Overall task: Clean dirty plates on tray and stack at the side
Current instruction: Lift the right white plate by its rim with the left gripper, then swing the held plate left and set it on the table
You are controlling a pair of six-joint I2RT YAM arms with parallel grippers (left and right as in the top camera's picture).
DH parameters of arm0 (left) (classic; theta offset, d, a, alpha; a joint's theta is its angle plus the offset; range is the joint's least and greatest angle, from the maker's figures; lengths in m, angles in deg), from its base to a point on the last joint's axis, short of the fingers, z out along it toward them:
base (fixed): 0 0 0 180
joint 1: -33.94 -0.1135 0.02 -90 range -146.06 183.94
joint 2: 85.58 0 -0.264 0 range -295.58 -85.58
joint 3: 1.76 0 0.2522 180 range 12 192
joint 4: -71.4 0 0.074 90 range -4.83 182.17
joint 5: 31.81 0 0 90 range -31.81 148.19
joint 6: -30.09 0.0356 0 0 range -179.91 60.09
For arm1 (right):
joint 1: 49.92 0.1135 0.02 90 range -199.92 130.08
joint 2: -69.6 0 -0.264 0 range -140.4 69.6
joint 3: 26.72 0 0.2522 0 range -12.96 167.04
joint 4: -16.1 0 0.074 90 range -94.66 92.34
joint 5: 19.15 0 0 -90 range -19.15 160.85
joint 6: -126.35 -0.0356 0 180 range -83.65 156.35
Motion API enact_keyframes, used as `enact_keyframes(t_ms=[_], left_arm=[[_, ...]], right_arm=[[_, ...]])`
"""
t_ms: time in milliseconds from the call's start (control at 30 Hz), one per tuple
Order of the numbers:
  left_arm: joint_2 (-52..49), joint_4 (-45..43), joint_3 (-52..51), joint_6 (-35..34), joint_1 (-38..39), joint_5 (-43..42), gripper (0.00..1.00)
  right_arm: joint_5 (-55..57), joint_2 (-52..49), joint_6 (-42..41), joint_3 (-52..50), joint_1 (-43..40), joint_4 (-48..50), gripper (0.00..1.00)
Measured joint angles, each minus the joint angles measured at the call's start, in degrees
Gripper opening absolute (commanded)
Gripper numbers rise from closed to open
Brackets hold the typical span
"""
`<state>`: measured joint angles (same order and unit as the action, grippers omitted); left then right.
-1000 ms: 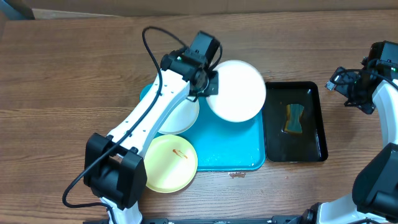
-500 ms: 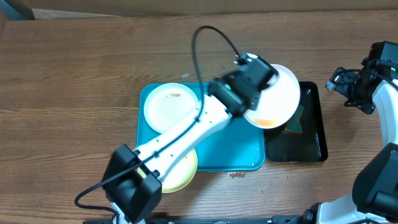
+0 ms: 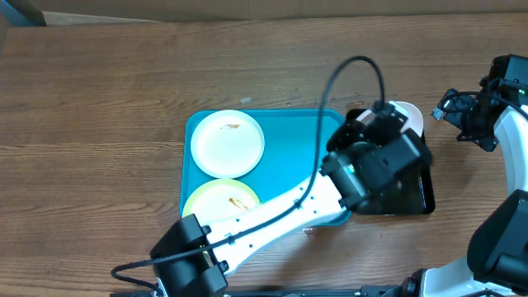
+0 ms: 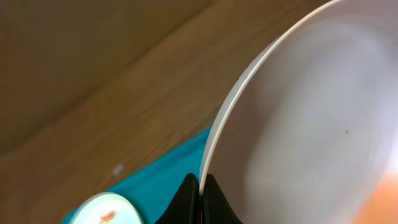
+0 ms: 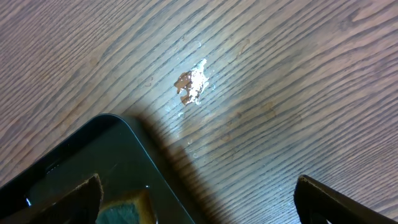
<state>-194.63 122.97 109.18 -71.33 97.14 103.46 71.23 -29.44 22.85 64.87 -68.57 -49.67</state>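
The left gripper will carry the plate across, lower it and let go of it, since bare tabletop lies to the gripper's left in the overhead view, past the turquoise tray.
My left gripper [image 3: 386, 124] is shut on the rim of a white plate [image 3: 411, 115] and holds it tilted above the black tray. In the left wrist view the jaws [image 4: 202, 186] pinch that plate's [image 4: 311, 124] edge. A second white plate [image 3: 227, 144] with a reddish smear lies on the turquoise tray [image 3: 297, 157]; it also shows in the left wrist view [image 4: 104, 211]. A yellow-green plate [image 3: 216, 198] with a smear lies at the tray's front left, partly under my arm. My right gripper [image 3: 459, 115] is open and empty over the table [image 5: 198, 186].
A narrow black tray [image 3: 421, 194] stands right of the turquoise tray, mostly hidden by my left arm; its corner [image 5: 93, 155] and a sponge [image 5: 127, 211] show in the right wrist view. A small brownish stain [image 5: 191, 87] marks the wooden table.
My left arm has swung the white plate to the right, from above the turquoise tray to above the black tray. The right arm has not moved.
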Motion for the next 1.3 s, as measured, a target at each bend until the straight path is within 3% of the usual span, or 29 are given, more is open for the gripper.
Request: enact_keyframes(t_ms=[333, 900, 1067, 1300], left_arm=[[0.0, -4.68, 0.0, 10.6, 5.9, 11.28, 0.04], [0.0, -5.73, 0.0, 11.08, 5.81, 13.29, 0.04], [0.0, -2.45, 0.04, 6.78, 3.52, 5.97, 0.04], [-0.09, 2.23, 0.04, -2.99, -11.41, -20.55, 0.04]], right_arm=[[0.0, 0.0, 0.02, 0.0, 0.0, -0.02, 1.0], [0.0, 0.0, 0.02, 0.0, 0.0, -0.02, 1.0], [-0.02, 0.0, 0.04, 0.0, 0.0, -0.02, 1.0], [0.0, 0.0, 0.02, -0.02, 0.0, -0.02, 1.0]])
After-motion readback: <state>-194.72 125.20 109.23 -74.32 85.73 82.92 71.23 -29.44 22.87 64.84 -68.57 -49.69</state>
